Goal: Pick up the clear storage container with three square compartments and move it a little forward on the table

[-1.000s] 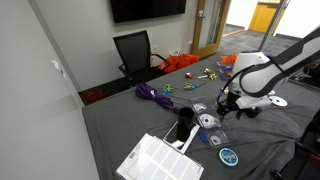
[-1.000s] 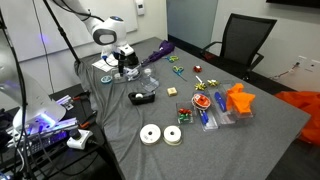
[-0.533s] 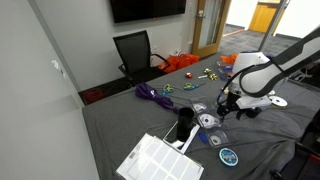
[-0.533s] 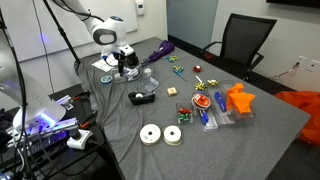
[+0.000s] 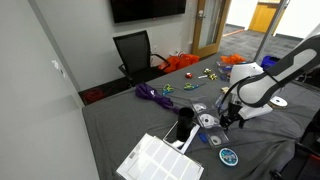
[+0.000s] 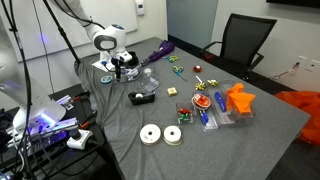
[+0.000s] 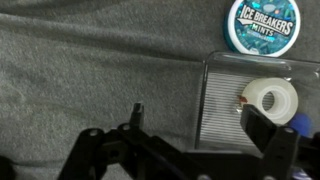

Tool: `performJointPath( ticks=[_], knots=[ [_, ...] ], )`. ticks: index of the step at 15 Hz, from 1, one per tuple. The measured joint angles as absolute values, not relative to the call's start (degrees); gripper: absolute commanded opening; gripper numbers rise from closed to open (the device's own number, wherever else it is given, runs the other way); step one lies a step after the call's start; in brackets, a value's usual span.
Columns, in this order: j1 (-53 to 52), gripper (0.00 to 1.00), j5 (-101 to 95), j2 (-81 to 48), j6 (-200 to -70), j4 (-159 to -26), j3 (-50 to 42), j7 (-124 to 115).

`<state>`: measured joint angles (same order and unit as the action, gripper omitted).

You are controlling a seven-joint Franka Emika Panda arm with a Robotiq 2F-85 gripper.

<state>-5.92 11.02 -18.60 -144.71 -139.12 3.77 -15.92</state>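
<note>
The gripper will next go down and close on the rim of the container's near side (image 7: pixel 199 113), as that side is just below the gripper, between its two open fingers.
The clear storage container (image 7: pixel 232 100) lies on the dark grey table (image 7: pixel 80 60). A white tape roll (image 7: pixel 270 98) fills one of its cells. My gripper (image 7: pixel 200 125) is open just above it. One finger is over the cell with the roll and the other over bare cloth, so the jaws straddle the container's edge. In an exterior view the gripper (image 5: pixel 228 110) hangs right beside the container (image 5: pixel 207 124). In an exterior view the gripper (image 6: pixel 125 68) is low over the table's far corner beside the container.
An Ice Breakers mint tin (image 7: pixel 262 25) lies right beside the container. A large white grid box (image 5: pixel 160 160), a black object (image 5: pixel 184 128) and a folded purple umbrella (image 5: pixel 150 94) are nearby. Two shiny discs (image 6: pixel 160 134), black tape (image 6: pixel 142 97), orange items (image 6: pixel 238 100) and small toys lie further along.
The arm has moved down and slightly toward the container. The jaws stay open and the container has not moved.
</note>
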Motion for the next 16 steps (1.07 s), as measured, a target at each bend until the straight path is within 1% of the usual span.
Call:
performJointPath(
  ticks=[1,2,3,4,5,7,13,16],
  knots=[
    [-5.98,1.0,10.97,-19.36,-144.73,-139.02,3.77,-15.85],
    [-6.01,0.75,10.87,-20.01,-144.74,-138.86,3.77,-15.85],
    [-6.04,0.72,10.77,-20.65,-144.79,-138.69,3.77,-15.85],
    [-6.06,0.67,10.7,-21.19,-144.84,-138.45,3.77,-15.82],
    [-6.06,0.58,10.7,-21.79,-144.88,-138.13,3.77,-15.78],
    [-6.06,0.43,10.83,-22.68,-144.93,-137.48,3.79,-15.7],
    [-6.06,0.02,10.87,-23.65,-145.07,-136.56,3.81,-15.49],
    [-6.06,0.0,10.87,-23.65,-145.43,-136.49,3.81,-15.42]
  ],
)
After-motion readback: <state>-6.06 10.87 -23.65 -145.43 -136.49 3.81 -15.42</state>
